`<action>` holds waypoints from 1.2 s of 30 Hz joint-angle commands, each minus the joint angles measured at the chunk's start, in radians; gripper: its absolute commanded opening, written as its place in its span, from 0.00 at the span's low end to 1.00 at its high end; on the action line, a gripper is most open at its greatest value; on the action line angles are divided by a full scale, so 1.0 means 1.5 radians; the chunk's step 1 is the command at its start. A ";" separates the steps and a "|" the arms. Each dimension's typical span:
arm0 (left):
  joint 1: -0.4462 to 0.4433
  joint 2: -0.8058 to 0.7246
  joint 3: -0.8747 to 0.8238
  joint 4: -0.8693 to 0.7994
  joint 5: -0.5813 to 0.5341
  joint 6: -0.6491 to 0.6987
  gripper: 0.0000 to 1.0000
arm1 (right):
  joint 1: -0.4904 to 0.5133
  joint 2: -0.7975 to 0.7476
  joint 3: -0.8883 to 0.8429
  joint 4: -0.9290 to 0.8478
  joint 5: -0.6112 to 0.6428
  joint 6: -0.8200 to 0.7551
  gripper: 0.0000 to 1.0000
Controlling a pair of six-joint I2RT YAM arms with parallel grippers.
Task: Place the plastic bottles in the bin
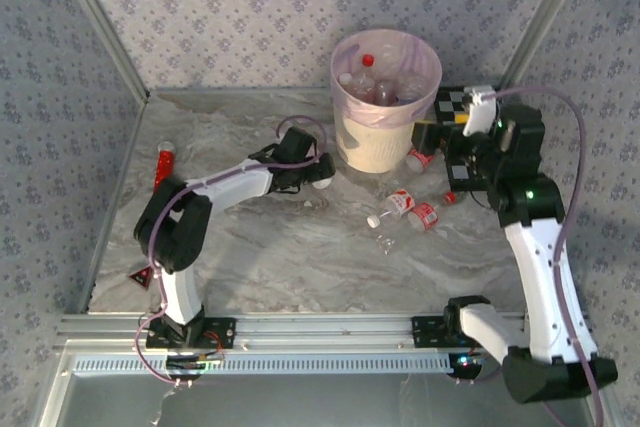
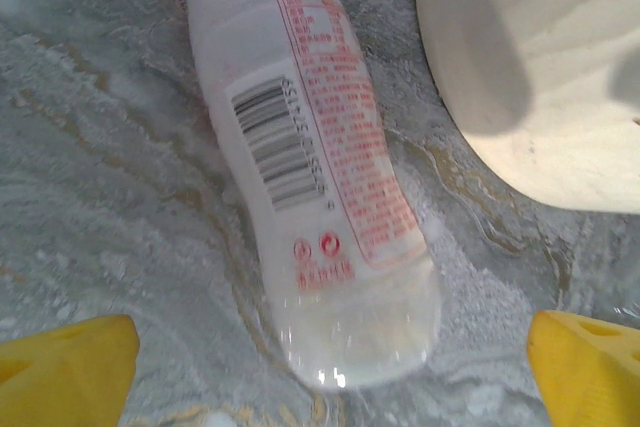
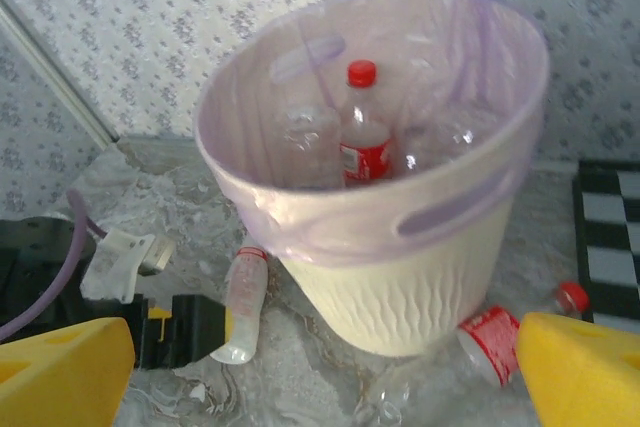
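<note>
The left gripper moves down around the plastic bottle's lower end (image 1: 322,183) (image 2: 355,327) next and closes on it, since that end lies below, between the gripper's open yellow fingers.
A pale plastic bottle (image 2: 320,177) with a red-and-white label lies on the marble table beside the bin's wall (image 2: 540,77). My left gripper (image 2: 330,377) is open just above it, one yellow finger (image 2: 65,367) on each side of its base. The same bottle (image 1: 322,175) shows at the left gripper (image 1: 312,173) in the top view. The bin (image 1: 385,132) holds several bottles, one red-capped (image 3: 365,137). My right gripper (image 3: 320,387) hangs open and empty facing the bin (image 3: 400,277); a red-labelled bottle (image 3: 495,342) lies by its right finger. Loose bottles (image 1: 400,204) (image 1: 425,215) lie on the table.
A chequered board (image 1: 455,107) lies right of the bin, under the right wrist. A red tube (image 1: 163,165) rests at the table's left side. A crushed clear bottle (image 1: 385,242) sits mid-table. Patterned walls close in the back and both sides.
</note>
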 commanded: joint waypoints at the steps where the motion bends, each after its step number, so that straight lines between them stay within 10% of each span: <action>1: 0.012 0.034 0.041 -0.020 -0.011 -0.012 0.98 | -0.019 -0.047 -0.058 -0.002 -0.005 0.043 1.00; 21: 0.014 0.050 0.011 0.007 -0.044 -0.005 0.59 | -0.035 -0.215 -0.357 0.057 -0.067 0.210 1.00; 26: 0.017 -0.014 -0.014 0.008 -0.059 0.053 0.37 | -0.025 -0.192 -0.358 0.108 -0.106 0.227 1.00; 36: 0.017 -0.240 -0.174 0.101 -0.021 0.248 0.27 | 0.092 -0.060 -0.189 0.170 -0.067 0.219 0.97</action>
